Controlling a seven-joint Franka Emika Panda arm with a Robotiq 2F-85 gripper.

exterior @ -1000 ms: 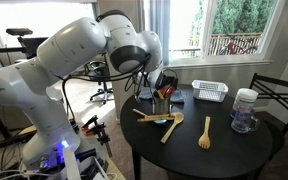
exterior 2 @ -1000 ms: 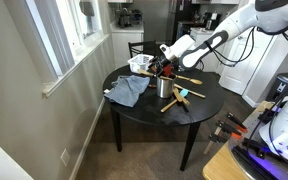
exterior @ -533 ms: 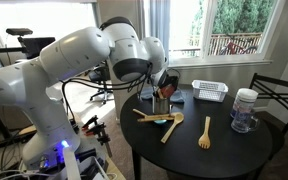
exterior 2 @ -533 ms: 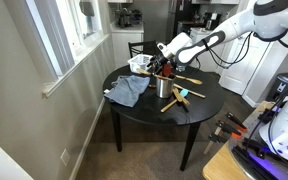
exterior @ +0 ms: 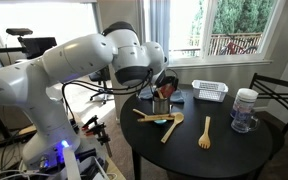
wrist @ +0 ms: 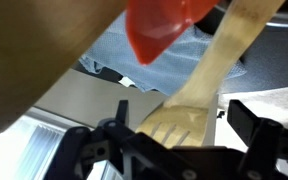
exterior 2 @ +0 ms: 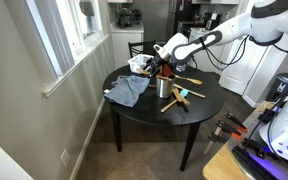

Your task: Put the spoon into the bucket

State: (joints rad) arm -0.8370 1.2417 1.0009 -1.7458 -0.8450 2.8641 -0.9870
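Observation:
The robot's gripper will next move slightly outward from its base, toward the top of its wrist view, where the slotted spoon's narrow handle (wrist: 216,66) runs up from the wide head between its fingers.
The small silver bucket (exterior: 161,105) stands near the table's edge and also shows in an exterior view (exterior 2: 165,87). Utensils stick up out of it. My gripper (exterior: 165,88) hovers right above it, also seen in an exterior view (exterior 2: 164,66). In the wrist view the jaws (wrist: 179,125) are apart on either side of a wooden slotted spoon (wrist: 189,100), with a gap on each side. A red utensil head (wrist: 164,30) is blurred, very close to the camera. The bucket itself is only partly seen in the wrist view.
On the round black table (exterior: 234,150) lie a wooden fork (exterior: 205,132), a wooden spatula (exterior: 172,127) and a teal-headed utensil (exterior: 162,120). A white slotted basket (exterior: 210,92) and a clear jar (exterior: 245,110) stand further off. A blue cloth (exterior 2: 129,90) lies by the bucket.
The arm's upper links have shifted slightly; the gripper stays over the bucket with hardly any movement.

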